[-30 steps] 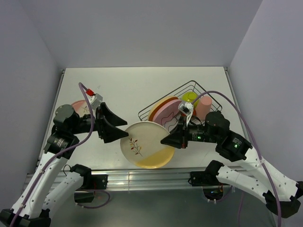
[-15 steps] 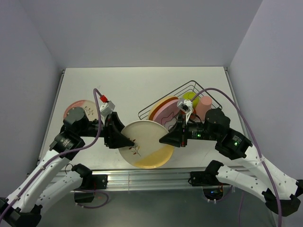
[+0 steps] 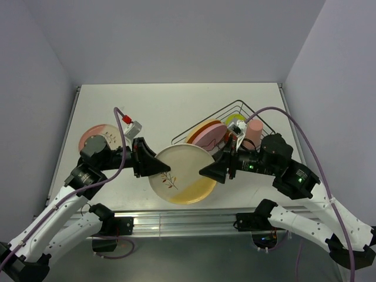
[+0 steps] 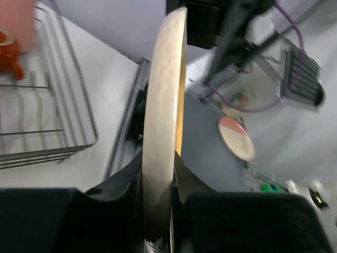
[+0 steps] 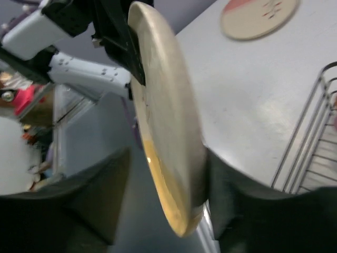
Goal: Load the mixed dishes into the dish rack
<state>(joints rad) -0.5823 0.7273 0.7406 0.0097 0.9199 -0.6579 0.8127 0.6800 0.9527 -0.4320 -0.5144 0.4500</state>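
Note:
My left gripper should swing to the right in the top view next, to the rack's empty wires beside the pink plate, then lower and release there.
A cream-yellow plate (image 3: 181,174) with a twig pattern hangs over the table's near edge between my two grippers. My left gripper (image 3: 156,167) is shut on its left rim; in the left wrist view the plate (image 4: 163,116) stands edge-on with both fingers pressed against it. My right gripper (image 3: 209,171) straddles the right rim with its jaws open: in the right wrist view one finger stands apart from the plate (image 5: 169,121). The black wire dish rack (image 3: 258,120) holds an orange plate (image 3: 200,130), a pink plate (image 3: 208,136), a lime-green bowl (image 3: 235,120) and a salmon cup (image 3: 254,130).
A pink-cream twig-patterned plate (image 3: 94,134) lies flat at the table's left, partly behind my left arm; it also shows as the round plate (image 5: 259,18) in the right wrist view. The rack's wires (image 4: 50,105) lie to the left in the left wrist view.
My left gripper moved in and closed on the plate's left rim. My right gripper's jaws opened off the right rim. The plate shifted slightly toward the rack.

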